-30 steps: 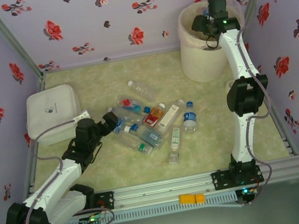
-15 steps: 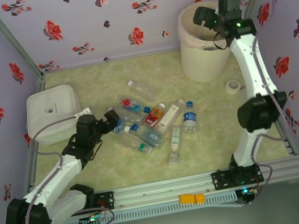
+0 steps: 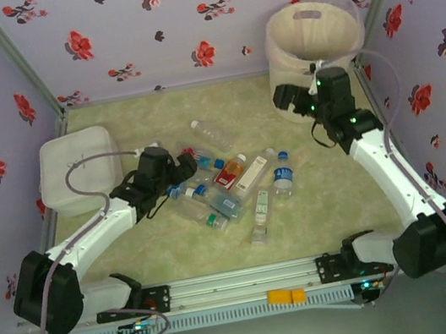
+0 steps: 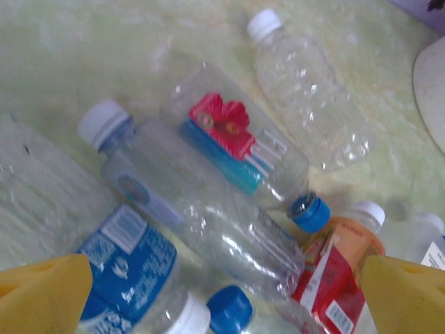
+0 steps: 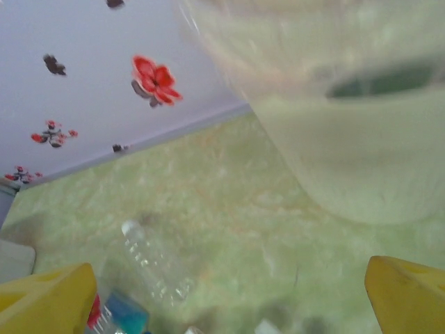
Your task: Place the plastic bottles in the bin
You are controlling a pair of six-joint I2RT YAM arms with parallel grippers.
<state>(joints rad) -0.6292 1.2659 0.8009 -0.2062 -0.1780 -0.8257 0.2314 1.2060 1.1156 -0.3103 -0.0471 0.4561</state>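
The green-capped clear bottle is lower and nearer my base, so my left gripper will next move back and down onto its body (image 3: 192, 210), exposed at the pile's near edge.
Several plastic bottles (image 3: 226, 184) lie in a pile on the green mat. My left gripper (image 3: 182, 169) hovers open at the pile's left edge. In the left wrist view, my left gripper (image 4: 222, 299) spans a clear white-capped bottle (image 4: 201, 216) and a blue-labelled bottle (image 4: 125, 271). A red-flower-labelled bottle (image 4: 236, 142) and an orange-red bottle (image 4: 341, 264) lie just beyond. The cream bin (image 3: 312, 32) stands at the back right. My right gripper (image 3: 287, 98) hangs open and empty beside the bin's front left. The right wrist view shows the bin wall (image 5: 348, 125) and a lone clear bottle (image 5: 156, 261).
A white rounded square box (image 3: 76, 170) sits at the left, close behind my left arm. Flowered walls close in the back and sides. A metal rail (image 3: 251, 281) runs along the front edge, with a small yellow piece (image 3: 287, 296) on it.
My right gripper left the bin's mouth and moved to the left, in front of the bin. My left gripper pushed rightward to the bottle pile.
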